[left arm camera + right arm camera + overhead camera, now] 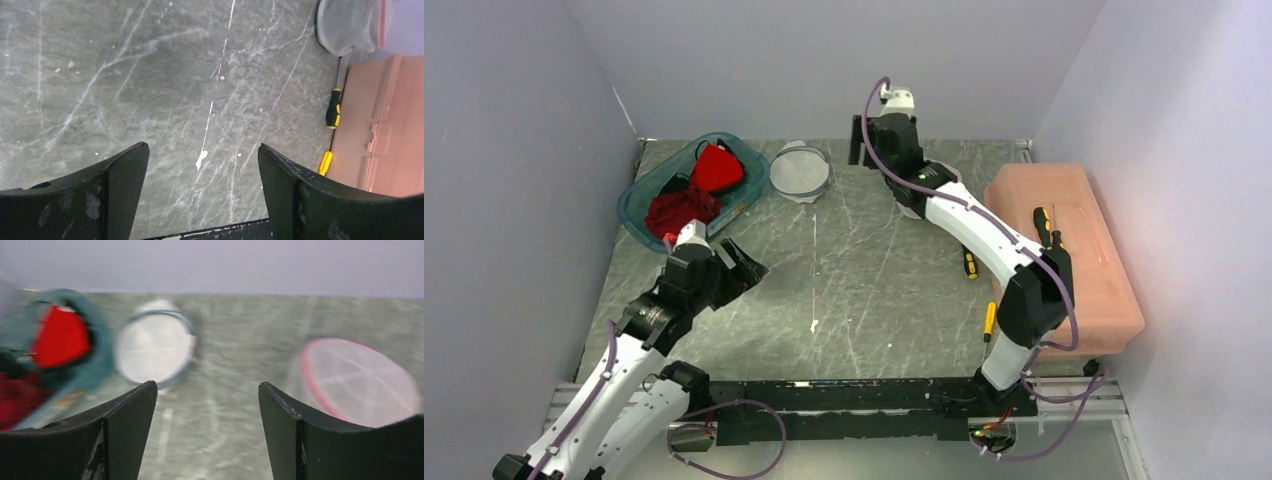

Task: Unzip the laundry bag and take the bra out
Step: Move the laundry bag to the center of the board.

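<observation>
The mesh bag lies low on the right in the right wrist view. My right gripper will next swing to that side and lower onto the mesh bag's pink rim.
A teal tray [639, 205] at the back left holds a bright red bra [717, 168] and a dark red cloth [682, 210]; both also show blurred in the right wrist view [60, 337]. A round white mesh bag with a grey rim [801, 170] lies beside the tray [155, 352]. A second round mesh bag with a pink rim [357, 382] lies mostly hidden under my right arm; it also shows in the left wrist view [350, 22]. My left gripper [749, 265] is open and empty above bare table [202, 150]. My right gripper [864, 152] is open and empty at the back [207, 390].
A salmon plastic toolbox [1064, 250] stands along the right wall with two screwdrivers [1046, 228] on its lid. Two more yellow-and-black screwdrivers [969, 262] [989, 320] lie on the table beside it. Walls close in on three sides.
</observation>
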You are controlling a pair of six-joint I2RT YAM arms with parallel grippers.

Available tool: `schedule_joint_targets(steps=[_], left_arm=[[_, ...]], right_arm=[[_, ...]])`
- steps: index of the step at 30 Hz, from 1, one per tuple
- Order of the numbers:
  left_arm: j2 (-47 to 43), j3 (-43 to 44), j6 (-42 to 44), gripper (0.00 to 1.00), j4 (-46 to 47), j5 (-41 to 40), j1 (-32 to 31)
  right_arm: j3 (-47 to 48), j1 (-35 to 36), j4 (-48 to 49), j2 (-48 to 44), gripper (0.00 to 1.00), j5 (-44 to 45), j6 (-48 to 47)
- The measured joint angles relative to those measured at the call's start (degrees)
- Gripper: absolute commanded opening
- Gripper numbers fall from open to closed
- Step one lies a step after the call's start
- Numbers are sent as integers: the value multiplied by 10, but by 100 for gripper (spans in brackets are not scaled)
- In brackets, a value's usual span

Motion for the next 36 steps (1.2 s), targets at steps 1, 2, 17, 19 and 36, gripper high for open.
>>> schedule_joint_targets(steps=[1, 2, 17, 19, 36], left_arm=[[3, -3, 0, 85, 4, 6, 0], [8, -7, -1, 84, 8, 13, 0], [71, -41, -1, 84, 91, 94, 0], [71, -41, -1, 84, 96, 94, 0], [71, -54, -1, 81, 125, 115, 0]], right_arm=[[-20, -5, 0, -12, 77, 21, -11], [-42, -11, 0, -20, 77, 43, -23], [-98, -57, -33, 84, 75, 190, -153], [-80, -63, -33, 108, 73, 196, -168], [-54, -101, -59, 146, 0, 186, -195]])
